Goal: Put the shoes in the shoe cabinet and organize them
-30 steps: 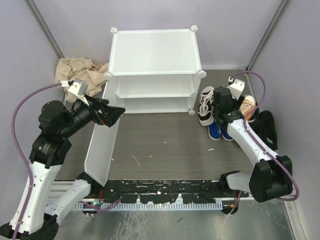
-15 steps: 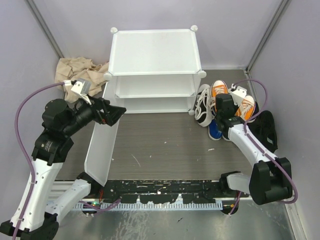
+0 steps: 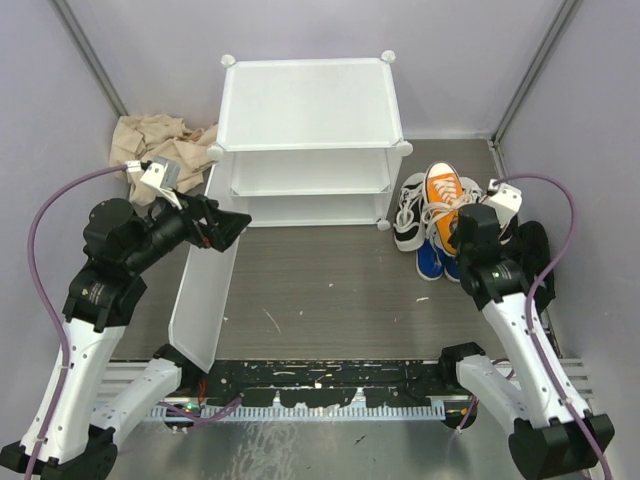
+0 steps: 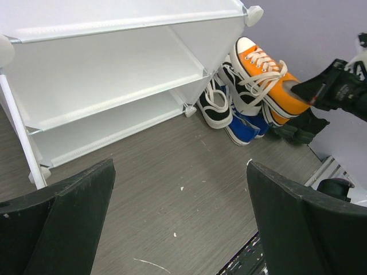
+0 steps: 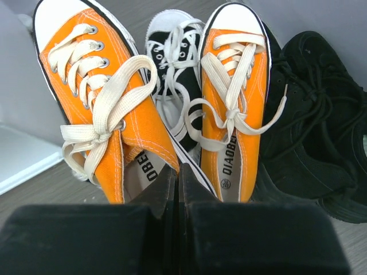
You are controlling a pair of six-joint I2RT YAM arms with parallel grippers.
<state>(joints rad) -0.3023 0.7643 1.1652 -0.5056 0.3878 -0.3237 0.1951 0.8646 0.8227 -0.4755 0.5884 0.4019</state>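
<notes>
My right gripper should next swing left in the top view, then lower and release the orange shoe [image 3: 442, 192] before the cabinet, where the floor is clear.
The white shoe cabinet [image 3: 305, 105] [image 4: 114, 74] stands at the back with both shelves bare. To its right the shoes lie in a heap. My right gripper [image 3: 464, 230] [image 5: 178, 172] is shut on the inner collar edge of an orange shoe [image 3: 442, 192] [image 5: 109, 97] [image 4: 269, 74], which tilts above the heap. Its orange partner [image 5: 232, 86] lies beside it. Black shoes with white trim [image 3: 408, 210] [image 5: 172, 51], blue shoes [image 3: 430, 262] [image 4: 243, 129] and all-black shoes [image 3: 530, 255] [image 5: 315, 126] lie around them. My left gripper [image 3: 235, 222] [image 4: 178, 229] hangs open and empty, left of the cabinet.
The cabinet's white door panel [image 3: 205, 290] hangs open toward the near left, just under my left gripper. A crumpled beige cloth [image 3: 160, 140] lies in the back left corner. Grey walls close in on both sides.
My right gripper has closed on the orange shoe's collar and drawn back toward the near right, raising the shoe off the heap. The left arm has hardly moved.
</notes>
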